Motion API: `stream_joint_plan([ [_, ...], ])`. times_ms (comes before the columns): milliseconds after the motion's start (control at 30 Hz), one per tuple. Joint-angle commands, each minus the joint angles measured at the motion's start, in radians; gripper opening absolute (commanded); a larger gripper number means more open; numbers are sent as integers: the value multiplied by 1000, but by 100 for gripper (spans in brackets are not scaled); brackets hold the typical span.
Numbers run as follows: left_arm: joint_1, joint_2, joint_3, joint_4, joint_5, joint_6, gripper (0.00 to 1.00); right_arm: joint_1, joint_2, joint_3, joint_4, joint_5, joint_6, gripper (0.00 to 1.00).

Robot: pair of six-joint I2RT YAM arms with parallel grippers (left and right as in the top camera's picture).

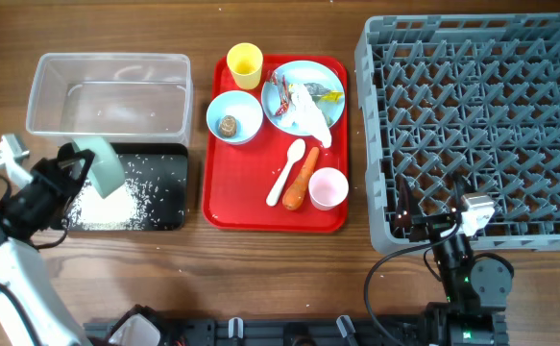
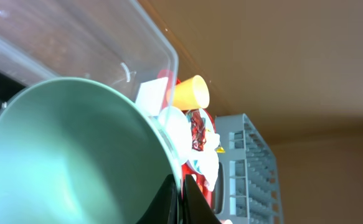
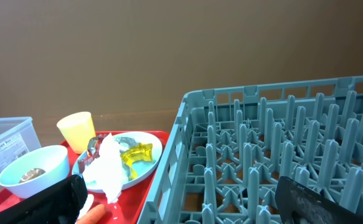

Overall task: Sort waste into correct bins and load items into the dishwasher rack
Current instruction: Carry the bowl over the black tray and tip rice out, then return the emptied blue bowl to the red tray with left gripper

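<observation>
I should next turn my left gripper to level the mint bowl, swing it over the red tray and lower it onto the empty space beside the spoon.
My left gripper (image 1: pixel 78 161) is shut on the rim of the mint bowl (image 1: pixel 102 165), holding it tipped over the black tray (image 1: pixel 169 187), where loose white rice (image 1: pixel 107 204) lies. In the left wrist view the fingers (image 2: pixel 181 199) pinch the bowl's rim (image 2: pixel 69 155). The clear tub (image 1: pixel 107 91) stands behind. On the red tray (image 1: pixel 231 207) are a yellow cup (image 1: pixel 245 65), a blue bowl (image 1: pixel 246 108) with a brown lump (image 1: pixel 229 125), a plate (image 1: pixel 326 82) with tissue (image 1: pixel 308 113) and wrappers (image 1: pixel 278 91), a spoon (image 1: pixel 287 173), a carrot (image 1: pixel 302 178) and a pink cup (image 1: pixel 328 187). My right gripper (image 1: pixel 441 226) (image 3: pixel 187 205) is open at the rack's (image 1: pixel 476 125) front left corner.
The red tray lies between the black tray and the rack. The rack's grid of upright pegs (image 3: pixel 274 143) fills the right wrist view right in front of the fingers. The silver-yellow wrapper (image 3: pixel 136 154) and tissue (image 3: pixel 106 165) show on the plate there.
</observation>
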Motion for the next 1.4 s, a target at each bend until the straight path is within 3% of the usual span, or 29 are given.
stream_joint_plan([
  [0, -189, -129, 30, 39, -220, -171, 4, 4, -5, -1, 5, -13, -13, 100],
  [267, -912, -97, 30, 144, -852, -288, 4, 4, -5, -1, 5, -13, -13, 100],
  [400, -1152, 25, 30, 168, -1038, -286, 4, 4, -5, -1, 5, -13, -13, 100],
  [500, -1245, 142, 30, 194, -1084, -283, 4, 4, -5, -1, 5, -13, -13, 100],
  [667, -1332, 255, 30, 220, -1142, -282, 4, 4, -5, -1, 5, -13, -13, 100],
  [1100, -1347, 356, 30, 194, -1144, -283, 7, 4, -5, -1, 5, -13, -13, 100],
  [1167, -1347, 357, 30, 198, -1144, -283, 15, 4, -5, -1, 5, -13, -13, 100],
  [1267, -1347, 346, 34, 224, -1144, -282, 42, 4, -5, -1, 5, -13, -13, 100],
  [1367, -1347, 323, 77, 227, -1141, -282, 49, 4, -5, -1, 5, -13, -13, 100],
])
